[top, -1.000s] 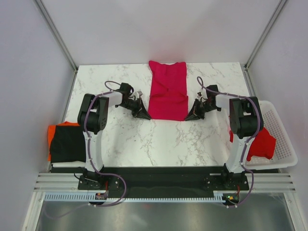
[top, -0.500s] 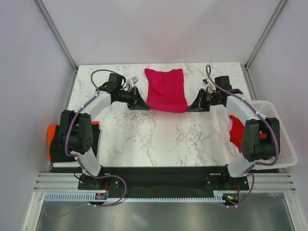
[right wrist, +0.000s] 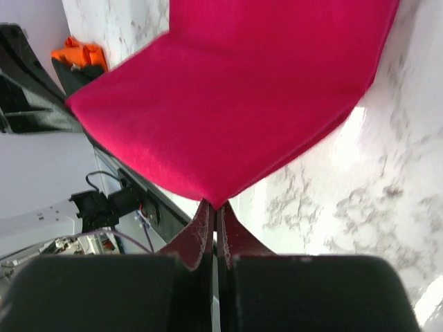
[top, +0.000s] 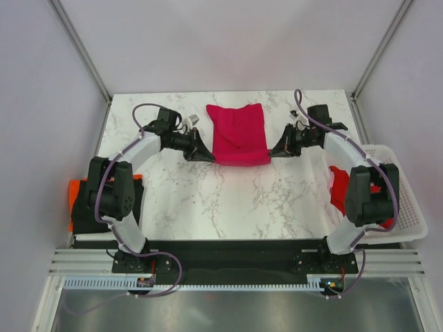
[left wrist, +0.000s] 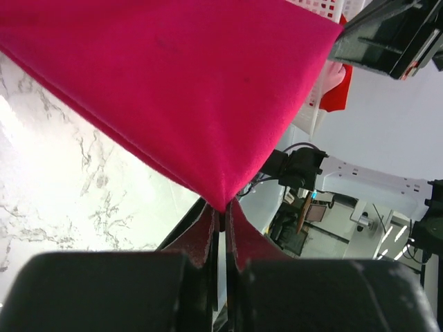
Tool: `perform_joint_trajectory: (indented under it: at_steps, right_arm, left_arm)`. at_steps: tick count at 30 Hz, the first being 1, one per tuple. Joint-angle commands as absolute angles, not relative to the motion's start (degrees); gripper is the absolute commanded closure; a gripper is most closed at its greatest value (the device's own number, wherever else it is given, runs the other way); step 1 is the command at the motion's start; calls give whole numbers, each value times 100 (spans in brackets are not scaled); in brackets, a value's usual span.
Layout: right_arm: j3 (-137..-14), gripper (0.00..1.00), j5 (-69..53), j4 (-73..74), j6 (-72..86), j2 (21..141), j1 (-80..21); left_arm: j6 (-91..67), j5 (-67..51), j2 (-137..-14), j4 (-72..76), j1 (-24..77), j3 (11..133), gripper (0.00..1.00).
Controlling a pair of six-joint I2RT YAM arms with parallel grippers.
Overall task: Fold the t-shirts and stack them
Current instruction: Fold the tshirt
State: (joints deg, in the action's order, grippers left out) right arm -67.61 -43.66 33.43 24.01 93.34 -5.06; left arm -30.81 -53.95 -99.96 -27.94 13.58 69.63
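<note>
The pinched corner of the crimson-pink t-shirt (top: 239, 133) should be released near the t-shirt's far edge, so my left gripper should next move over the t-shirt, away from my base.
The crimson-pink t-shirt (top: 239, 133) lies folded at the back middle of the table, its near edge doubled over. My left gripper (top: 209, 157) is shut on its near left corner (left wrist: 221, 200). My right gripper (top: 271, 153) is shut on its near right corner (right wrist: 216, 200). Both corners hang pinched between the jaws, a little above the marble. A black t-shirt (top: 86, 207) on an orange one (top: 72, 188) lies at the left edge. A red t-shirt (top: 340, 190) lies in the basket at right.
The white lattice basket (top: 405, 200) stands at the table's right edge. Metal frame posts (top: 83, 48) rise at the back corners. The marble table (top: 228, 200) shows bare in front of the pink shirt.
Both grippers have lifted the shirt's near edge almost straight up. In the last half second the cloth settled slightly lower.
</note>
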Motion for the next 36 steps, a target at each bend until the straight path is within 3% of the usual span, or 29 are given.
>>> perform_joint_trajectory:
  at_steps: [1, 10, 22, 24, 25, 26, 29, 33, 35, 36]
  right_arm:
    - [-7776, 100, -4272, 3015, 2127, 9990, -492]
    - [-10747, 100, -3982, 2760, 1688, 12186, -413]
    - [-14149, 96, -3473, 1592, 2215, 14913, -544]
    - [-14377, 64, -3349, 1258, 2206, 15055, -580]
    - [-14501, 53, -3340, 1222, 2171, 15195, -641]
    - [-14598, 36, -3357, 1213, 2110, 15214, -668]
    - [-14652, 28, -3322, 1178, 2022, 15030, -721]
    - [-14055, 25, -3383, 1257, 1785, 14320, -712]
    - [-13591, 27, -3681, 1301, 1845, 14125, -703]
    - [-13423, 27, -3831, 1309, 1915, 14054, -712]
  left_arm:
    - [-2910, -5318, -10447, -2566, 1336, 7853, 98]
    - [-1855, -4555, -12356, -2961, 1301, 11133, 98]
    - [-1231, -2535, -14289, -2637, 1274, 13532, 98]
    - [-1099, -2007, -14370, -2523, 1274, 13684, 84]
    - [-1090, -1743, -14388, -2488, 1283, 13693, 63]
    - [-1072, -1601, -14362, -2487, 1283, 13685, 57]
    - [-1195, -1021, -13960, -2584, 1292, 13519, 41]
    - [-1221, -528, -13413, -2776, 1292, 12869, 33]
    - [-1213, -877, -13307, -3074, 1205, 12701, 26]
    - [-1222, -1645, -13289, -3154, 1143, 12552, 25]
